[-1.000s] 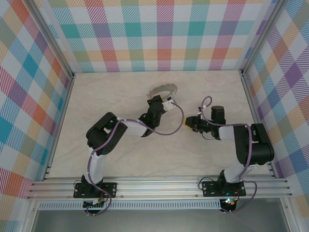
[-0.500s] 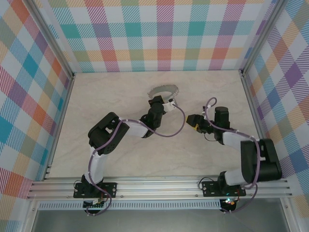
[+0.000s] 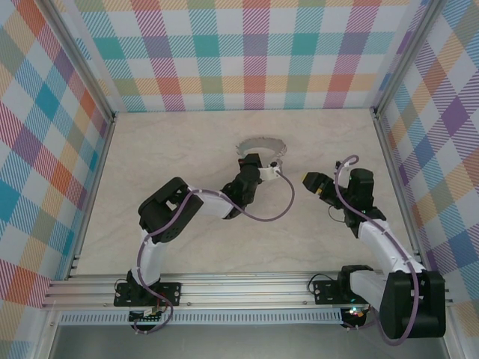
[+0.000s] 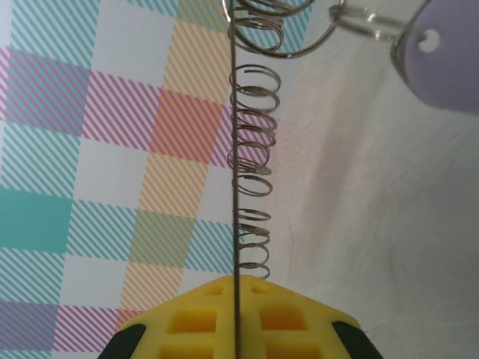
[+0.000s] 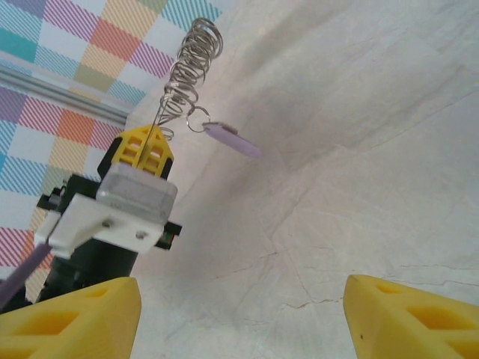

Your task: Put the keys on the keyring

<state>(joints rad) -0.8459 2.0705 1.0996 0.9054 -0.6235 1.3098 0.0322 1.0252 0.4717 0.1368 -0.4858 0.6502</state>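
Next, my left gripper will lower and tip the keyring (image 3: 260, 143) onto the marble-patterned tabletop below to release it, since a small ring already links the key to it.
My left gripper (image 4: 233, 283) is shut on the keyring (image 4: 251, 172), a thin silvery wire wound with coil loops that rises straight up from between the yellow jaws. A small ring (image 4: 352, 15) links the keys (image 4: 443, 63), one tiny key with a lilac head, to the keyring's upper part. In the right wrist view the left gripper (image 5: 144, 148) holds the keyring (image 5: 191, 67) up, and the key (image 5: 233, 140) hangs off it to the right. My right gripper (image 5: 243, 321) is open and holds nothing, well back from the key. From above, the keyring (image 3: 260, 143) curves over the left gripper (image 3: 252, 161), with the right gripper (image 3: 313, 183) to its right.
The pale marble-patterned tabletop (image 3: 179, 149) lies inside plaid walls (image 3: 254, 52) at the back and both sides. A purple cable (image 3: 278, 206) loops from the left wrist between the two arms. An aluminium rail (image 3: 247, 288) runs along the near edge.
My right gripper has opened and drawn back to the right, away from the left gripper. The left gripper has shifted slightly right, still holding the keyring, with the key left hanging on it.
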